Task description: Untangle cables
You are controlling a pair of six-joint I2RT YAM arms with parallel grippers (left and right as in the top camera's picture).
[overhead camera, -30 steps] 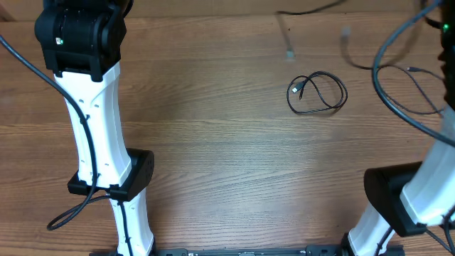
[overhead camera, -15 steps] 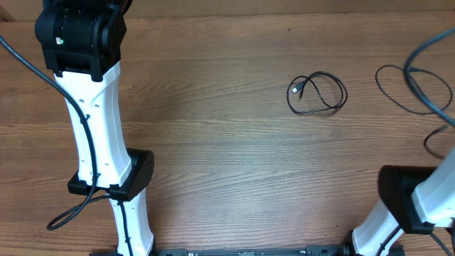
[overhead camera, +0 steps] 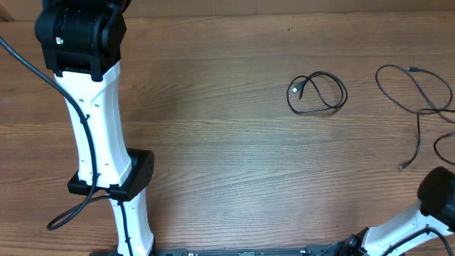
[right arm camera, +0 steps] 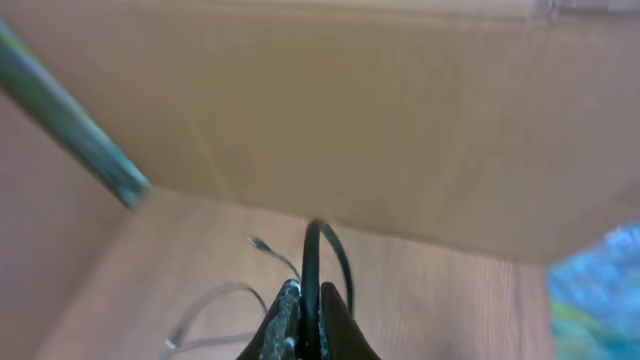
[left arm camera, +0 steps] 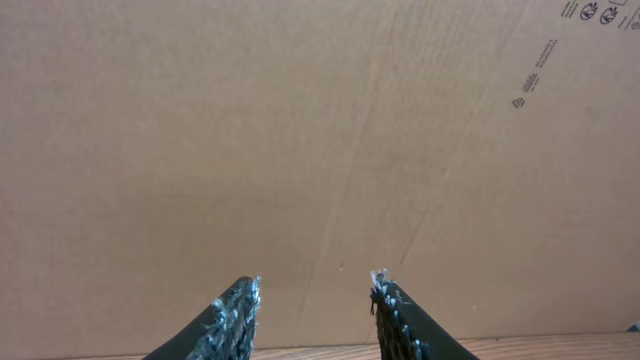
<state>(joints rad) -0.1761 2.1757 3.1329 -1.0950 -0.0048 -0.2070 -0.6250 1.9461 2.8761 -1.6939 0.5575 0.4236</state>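
Note:
My right gripper will move back next, tipping and going down to let go of the black cable over the bare wood, which is below it and clear of the plug.
One thin black cable (overhead camera: 317,93) lies coiled in a small loop on the wooden table, right of centre. A second cable (overhead camera: 418,96) sprawls in wide curves by the right edge, one plug end (overhead camera: 403,167) pointing toward the front. In the right wrist view my right gripper (right arm camera: 308,290) is shut on a black cable (right arm camera: 312,255), which arches up from between the fingertips. More of the cable trails on the table behind it, with a plug (right arm camera: 259,242). My left gripper (left arm camera: 314,283) is open and empty, facing a cardboard wall.
A cardboard wall (left arm camera: 300,120) stands along the back of the table. The left arm (overhead camera: 96,121) stretches up the left side. The right arm's elbow (overhead camera: 439,199) sits at the front right corner. A blurred grey-green bar (right arm camera: 85,135) crosses the right wrist view.
The right arm has drawn back toward the front right corner. The cable on the right has spread out, and its plug end now lies nearer the front. The coiled cable and left arm stay put.

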